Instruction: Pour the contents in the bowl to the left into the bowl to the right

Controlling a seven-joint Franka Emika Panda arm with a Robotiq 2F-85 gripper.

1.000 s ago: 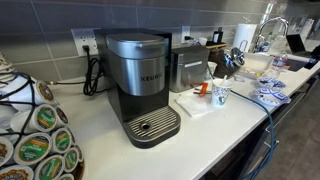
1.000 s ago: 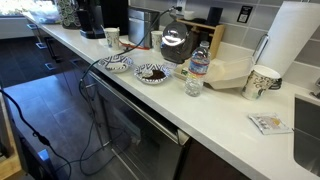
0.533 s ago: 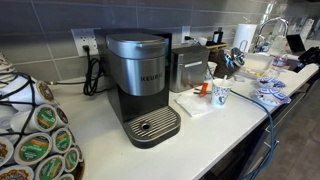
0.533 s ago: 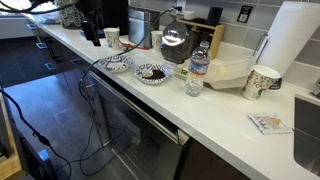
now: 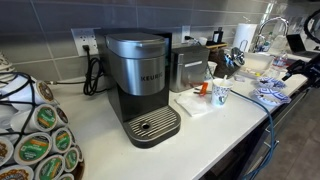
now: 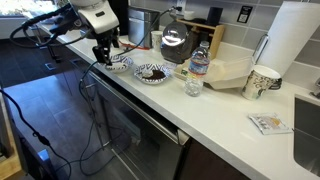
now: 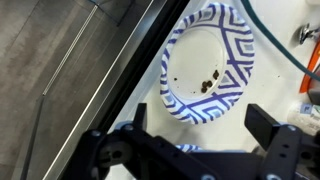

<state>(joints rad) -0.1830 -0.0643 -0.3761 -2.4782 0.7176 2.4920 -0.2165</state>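
Observation:
My gripper will next go down, fingers open, onto the near rim of the patterned bowl (image 6: 114, 69) below it, as that rim is clear of the brown bits on the bowl's bottom.
Two blue-and-white patterned bowls sit near the counter's front edge. In an exterior view the left bowl (image 6: 118, 64) is beside the right bowl (image 6: 153, 73), which holds dark pieces. My gripper (image 6: 103, 54) hangs just above the left bowl's near side. In the wrist view a patterned bowl (image 7: 208, 58) with a few brown bits lies just beyond my open, empty fingers (image 7: 200, 130). A bit of blue pattern shows under the gripper body. In the other exterior view the bowls (image 5: 271, 95) are small at the far right, with the arm by them.
A water bottle (image 6: 196, 72), a glass pot (image 6: 175, 42), a paper cup (image 6: 262, 82) and a paper towel roll (image 6: 297, 45) stand right of the bowls. Cups (image 6: 112, 38) stand behind. A coffee machine (image 5: 140, 85) sits further along. The counter edge (image 7: 120, 90) runs close beside the bowl.
The arm has come in from the upper left and lowered the gripper over the left bowl. The bowls have not moved.

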